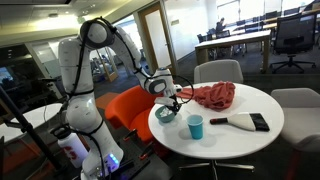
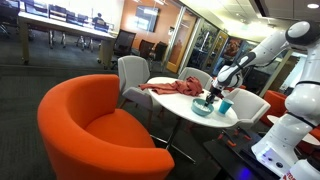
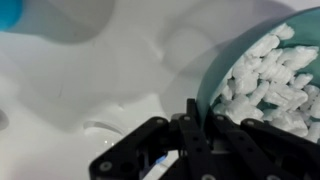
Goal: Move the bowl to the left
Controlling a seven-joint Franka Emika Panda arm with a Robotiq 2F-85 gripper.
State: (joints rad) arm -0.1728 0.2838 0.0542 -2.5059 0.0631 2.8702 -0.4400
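Note:
I should carry the teal bowl outward in my gripper and release its rim on the clear white tabletop beside the red cloth, since that patch is open.
The teal bowl [image 1: 166, 115] sits on the round white table [image 1: 240, 138], near its edge beside the robot. It also shows in an exterior view [image 2: 203, 107] and in the wrist view [image 3: 262, 70], where it is filled with pale whitish bits. My gripper [image 1: 172, 103] is right over the bowl, and it also shows in an exterior view [image 2: 210, 97]. In the wrist view the gripper [image 3: 198, 118] has its black fingers closed on the bowl's teal rim, one finger outside and one inside.
A light-blue cup [image 1: 195, 127] stands next to the bowl. A red cloth [image 1: 215, 95] lies at the table's back. A brush with a black head [image 1: 245, 121] lies further across. An orange armchair [image 1: 130, 105] and grey chairs [image 1: 218, 71] ring the table.

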